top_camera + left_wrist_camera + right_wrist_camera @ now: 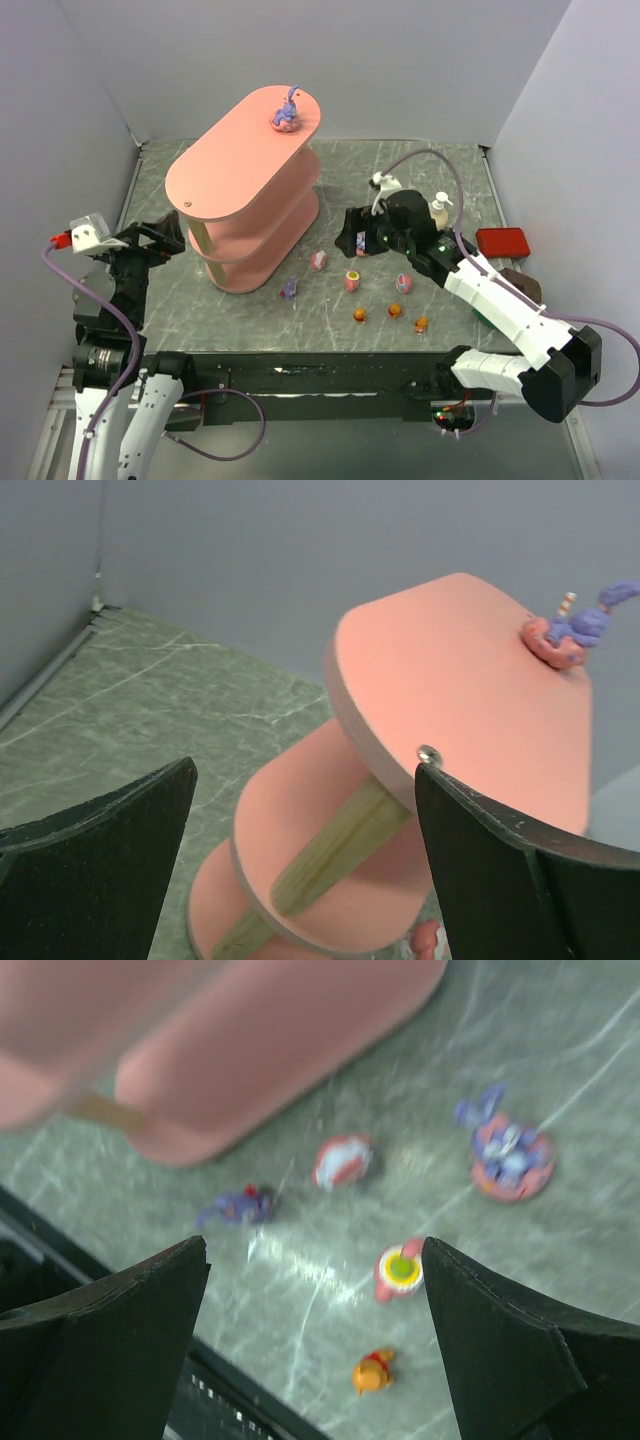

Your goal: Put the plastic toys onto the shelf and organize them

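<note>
My left gripper swings past the shelf (245, 190) next and down onto the tabletop bunny's purple ears, which lie below it, to its right in the top view.
The shelf (245, 190) stands at the table's left middle, with one purple bunny toy (286, 112) on its top board. On the table in front lie a pink-and-white egg toy (318, 261), a pink toy with a yellow top (352, 280), a small purple toy (290, 289) and three tiny orange toys (394, 311). My right gripper (352, 236) hovers open above them, holding nothing. Its view shows the egg toy (342, 1160), a purple bunny on a pink base (510, 1155) and one orange toy (372, 1372). Left of the shelf my left gripper (165, 240) is open and holds nothing.
A cream pump bottle (440, 212) and a flat red box (502, 242) sit at the right, behind the right arm. Grey walls close the table at the back and both sides. The black base rail (320, 375) runs along the near edge.
</note>
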Available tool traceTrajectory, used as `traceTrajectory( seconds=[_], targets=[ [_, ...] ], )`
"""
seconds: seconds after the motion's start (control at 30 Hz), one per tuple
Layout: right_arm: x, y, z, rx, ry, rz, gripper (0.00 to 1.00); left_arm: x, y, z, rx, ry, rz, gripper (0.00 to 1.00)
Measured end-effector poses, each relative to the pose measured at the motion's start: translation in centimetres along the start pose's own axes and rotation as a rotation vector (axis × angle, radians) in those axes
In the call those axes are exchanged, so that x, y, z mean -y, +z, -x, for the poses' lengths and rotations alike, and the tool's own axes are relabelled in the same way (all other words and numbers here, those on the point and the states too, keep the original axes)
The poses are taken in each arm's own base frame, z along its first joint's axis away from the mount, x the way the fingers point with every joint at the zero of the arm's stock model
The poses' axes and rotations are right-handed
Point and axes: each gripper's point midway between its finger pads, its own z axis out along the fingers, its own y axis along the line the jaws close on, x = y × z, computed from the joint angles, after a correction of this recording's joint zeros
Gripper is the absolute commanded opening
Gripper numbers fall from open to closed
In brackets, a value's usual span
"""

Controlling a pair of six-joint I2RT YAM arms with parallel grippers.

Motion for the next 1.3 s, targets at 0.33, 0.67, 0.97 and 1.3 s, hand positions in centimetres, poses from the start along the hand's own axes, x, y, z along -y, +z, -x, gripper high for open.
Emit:
traceTrajectory(
  seconds=[0.33,0.67,0.97,1.3],
  targets=[
    [-0.4,0.8,-3.6,-0.066,0.060,0.065,0.94,7.3,-3.9,-0.5,-0.172,0.009,-0.397,0.97],
    [-0.1,0.0,-3.1,-0.024,0.083,0.047,0.95,14.7,-10.5,2.4,-0.170,-0.019,-0.883,0.96],
    [1.5,-0.7,-2.0,0.044,0.175,-0.039,0.95,16.5,-5.0,1.3,-0.262,-0.117,-0.907,0.97],
    [4.0,0.7,-3.0,-0.004,0.254,-0.126,0.94,23.5,-2.0,1.1,-0.313,-0.180,-0.934,0.99]
  ],
)
